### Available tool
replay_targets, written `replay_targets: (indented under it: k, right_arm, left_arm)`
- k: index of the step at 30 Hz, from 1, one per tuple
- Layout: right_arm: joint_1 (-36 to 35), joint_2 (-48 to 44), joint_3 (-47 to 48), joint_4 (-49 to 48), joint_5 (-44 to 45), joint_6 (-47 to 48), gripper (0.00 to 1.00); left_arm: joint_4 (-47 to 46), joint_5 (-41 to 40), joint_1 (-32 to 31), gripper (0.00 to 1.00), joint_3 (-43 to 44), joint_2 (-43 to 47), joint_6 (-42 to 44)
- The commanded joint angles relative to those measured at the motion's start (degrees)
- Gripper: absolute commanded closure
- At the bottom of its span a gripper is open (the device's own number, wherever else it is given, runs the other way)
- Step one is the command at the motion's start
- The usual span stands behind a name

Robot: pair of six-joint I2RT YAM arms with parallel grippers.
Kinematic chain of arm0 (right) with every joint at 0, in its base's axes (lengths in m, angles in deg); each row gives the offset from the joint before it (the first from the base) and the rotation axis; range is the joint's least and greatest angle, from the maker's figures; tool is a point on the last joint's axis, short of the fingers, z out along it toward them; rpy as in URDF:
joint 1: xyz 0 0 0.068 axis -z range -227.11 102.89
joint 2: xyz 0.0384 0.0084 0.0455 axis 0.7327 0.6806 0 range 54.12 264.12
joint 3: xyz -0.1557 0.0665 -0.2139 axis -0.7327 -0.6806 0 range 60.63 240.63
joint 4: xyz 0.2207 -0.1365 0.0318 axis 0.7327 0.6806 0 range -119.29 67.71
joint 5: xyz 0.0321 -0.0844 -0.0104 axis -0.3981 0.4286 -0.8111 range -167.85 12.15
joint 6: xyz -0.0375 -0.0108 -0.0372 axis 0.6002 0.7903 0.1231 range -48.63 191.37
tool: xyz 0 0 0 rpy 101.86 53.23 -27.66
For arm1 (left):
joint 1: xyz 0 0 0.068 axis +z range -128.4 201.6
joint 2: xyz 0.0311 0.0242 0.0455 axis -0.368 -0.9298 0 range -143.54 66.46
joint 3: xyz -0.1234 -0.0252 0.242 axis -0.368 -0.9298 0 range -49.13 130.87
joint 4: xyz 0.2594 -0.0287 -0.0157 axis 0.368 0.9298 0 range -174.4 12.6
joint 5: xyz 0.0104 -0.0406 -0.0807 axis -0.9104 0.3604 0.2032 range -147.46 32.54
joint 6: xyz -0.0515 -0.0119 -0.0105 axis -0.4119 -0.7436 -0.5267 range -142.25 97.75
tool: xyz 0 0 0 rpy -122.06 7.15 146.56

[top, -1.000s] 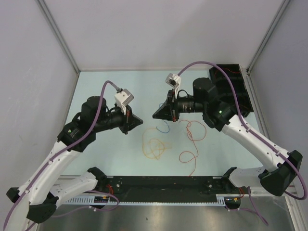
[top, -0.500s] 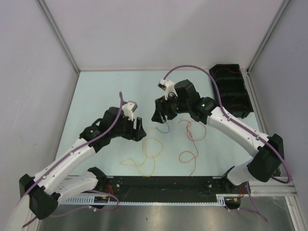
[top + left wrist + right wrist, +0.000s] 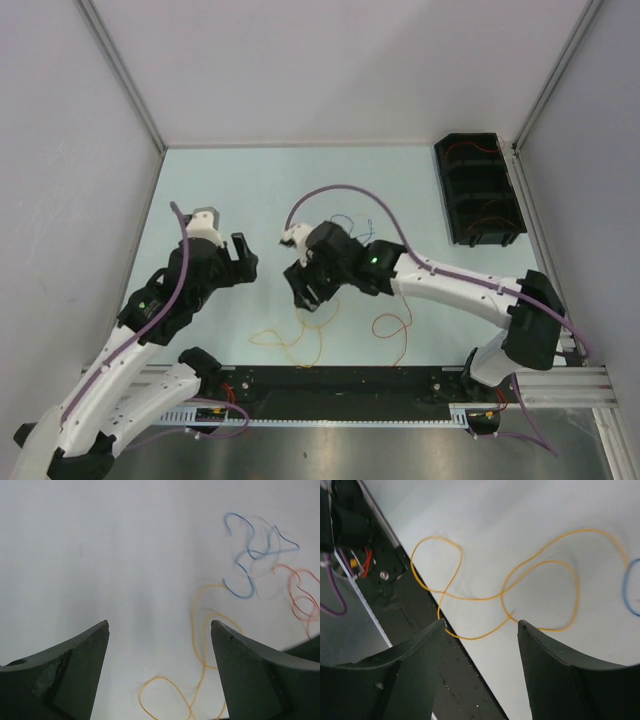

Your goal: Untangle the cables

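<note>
I next need to lower my right gripper back and left in the top view, onto the small loop where the yellow cable [image 3: 200,645] crosses itself by the bar.
The cables lie loose on the pale table. In the top view a yellow one [image 3: 272,333] loops near the front edge, a red one [image 3: 392,322] curls to its right, and a blue one [image 3: 345,220] lies farther back. My left gripper [image 3: 240,262] hovers open left of them; its wrist view [image 3: 159,623] shows the yellow cable [image 3: 200,645] near the right finger, with the blue cable [image 3: 250,555] and red cable [image 3: 300,595] beyond. My right gripper [image 3: 305,290] is open low over the yellow loops [image 3: 540,565], empty between the tips [image 3: 481,622].
A black compartment tray [image 3: 443,170] with a few wires in it stands at the back right. The black mounting rail [image 3: 395,605] runs along the table's near edge, and one yellow loop reaches over it. Grey walls close in both sides.
Both grippers were shut a second ago and have opened. The left arm drew back to the left. The right arm swung left and down over the yellow cable, which has spread leftwards.
</note>
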Motion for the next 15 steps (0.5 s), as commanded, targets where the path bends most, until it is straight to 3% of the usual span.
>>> replay_targets:
  k: [1,3,9,15]
  right_arm:
    - [-6.4,3.6,-1.5,-2.7,2.7,3.6,0.36]
    - [-8.0,5.5,-1.6,-4.5,3.0,4.4,0.37]
    - [-10.5,9.6,-1.7,-11.0,-1.3,4.8,0.37]
    - [-11.8,13.5,-1.6,-15.3,-4.8,4.9,0.37]
  left_arm:
    - [4.2,-11.1,3.6,0.12,1.5,1.4,1.7]
    - [2.6,-13.9,5.4,0.12,0.0,2.0,2.3]
    - [0.1,-7.6,13.3,0.11,-1.2,1.9,4.6]
    - [-1.3,-4.9,15.1,0.11,-2.0,1.8,5.1]
